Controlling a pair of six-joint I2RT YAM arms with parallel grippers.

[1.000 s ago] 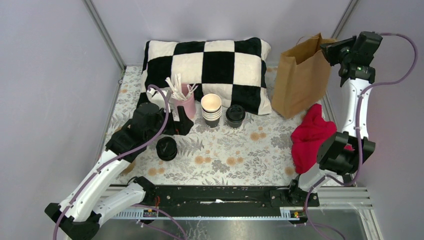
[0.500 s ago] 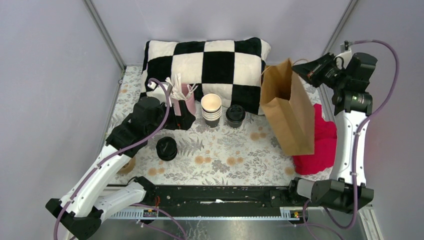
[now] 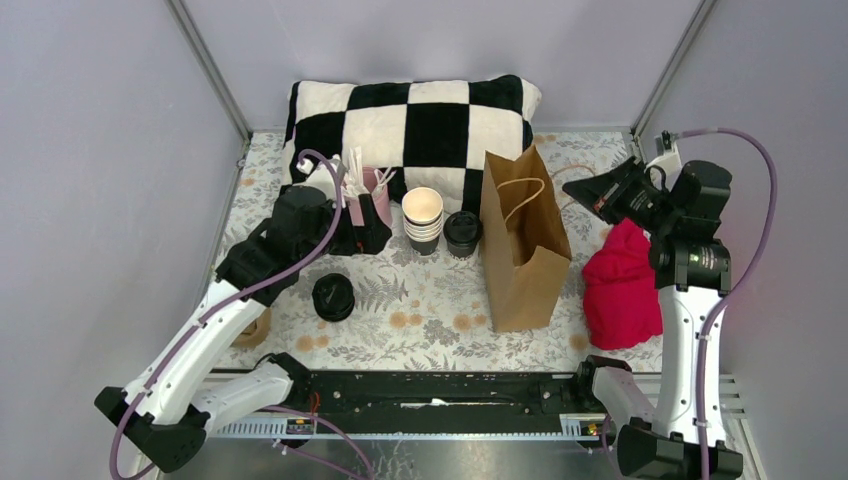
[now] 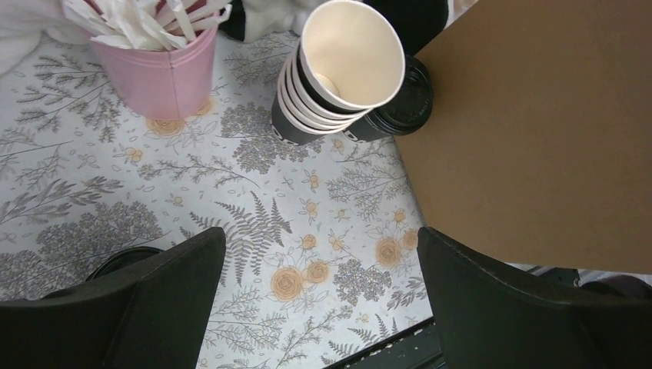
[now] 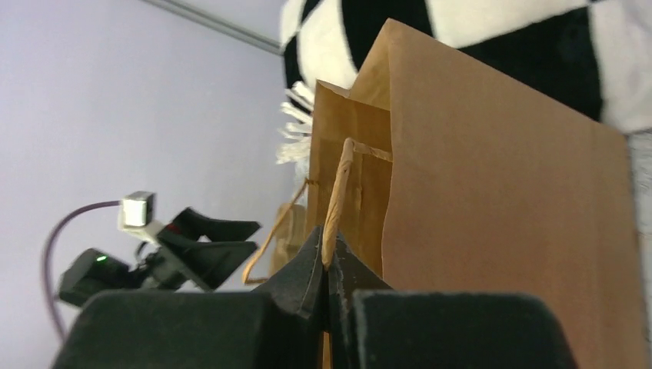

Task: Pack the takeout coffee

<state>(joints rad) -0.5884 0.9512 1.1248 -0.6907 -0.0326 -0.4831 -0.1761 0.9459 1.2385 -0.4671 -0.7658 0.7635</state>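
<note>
The brown cardboard tray lies on top of the table under my arm, so I will move my left gripper to the left in the top view and down to the tray.
The takeout coffee, a black lidded cup, stands in front of the pillow, between a stack of lidless cups and the brown paper bag. In the left wrist view its lid and part of its side show behind the stack and the bag. My left gripper hovers open and empty left of the cups, jaws wide. My right gripper is shut on the bag's twisted paper handle, holding the bag upright with its mouth open.
A pink cup of white stirrers stands by my left gripper. A small stack of black lids lies nearer the front. A checkered pillow fills the back. A red cloth lies at the right, under my right arm.
My right arm has swung the bag from the back right corner leftward and forward, so it now stands just right of the coffee. My left gripper has crept slightly toward the cups.
</note>
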